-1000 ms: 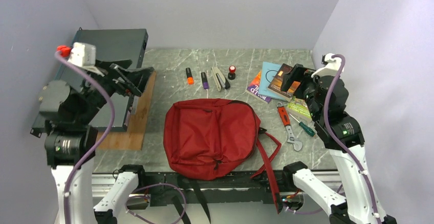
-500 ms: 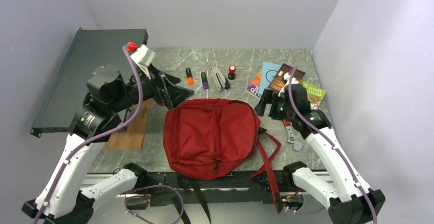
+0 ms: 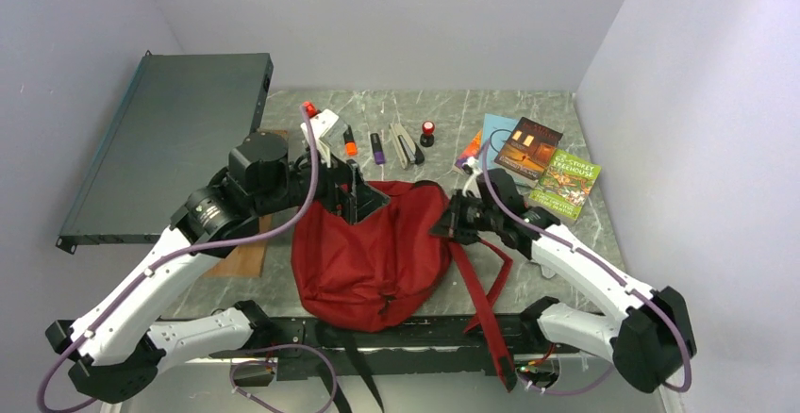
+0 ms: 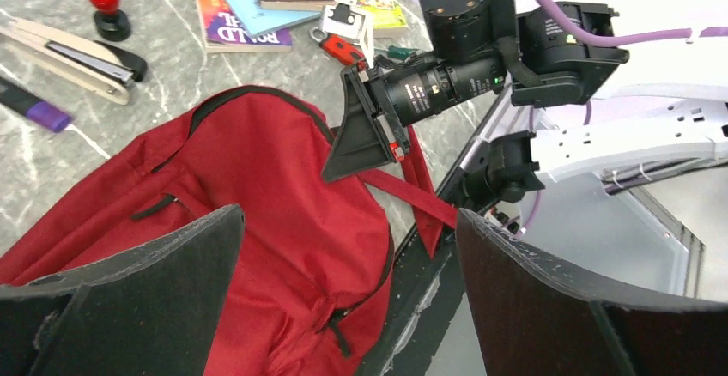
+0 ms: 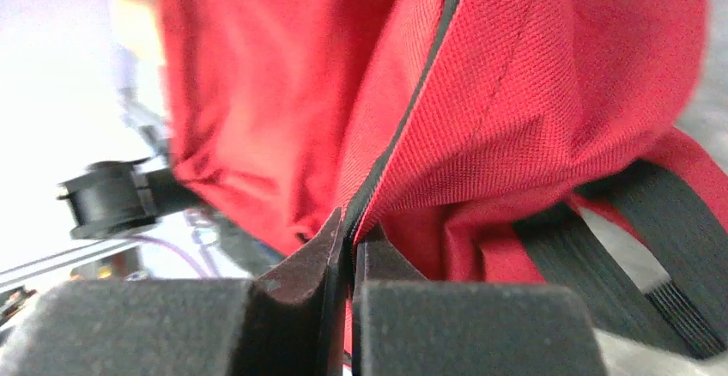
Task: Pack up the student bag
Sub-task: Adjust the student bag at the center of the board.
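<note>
The right gripper lifts outward next, then lowers and frees the bag's edge on the tabletop to its right in the top view, as the bag's straps trail out.
The student bag (image 3: 373, 253) is a red backpack lying in the middle of the table, its red straps (image 3: 481, 281) trailing over the front edge. My right gripper (image 3: 445, 224) is shut on the bag's right edge. The right wrist view shows its jaws (image 5: 350, 232) pinching the red fabric at a black zipper seam (image 5: 412, 101). My left gripper (image 3: 363, 198) hovers open over the bag's top left part. In the left wrist view its wide-apart fingers (image 4: 348, 221) frame the bag (image 4: 257, 187) below, touching nothing, with the right gripper (image 4: 356, 140) beyond.
Books (image 3: 528, 147) and a green book (image 3: 566, 182) lie at the back right. An orange highlighter (image 3: 350, 141), a purple one (image 3: 377, 147), a stapler (image 3: 406, 144) and a red stamp (image 3: 427, 133) line the back. A dark panel (image 3: 179, 140) and wooden board (image 3: 247, 257) sit left.
Both arms swung in from the sides to the bag. The right gripper shut on the bag's right edge, and that side has bunched toward the left. The left gripper stayed open.
</note>
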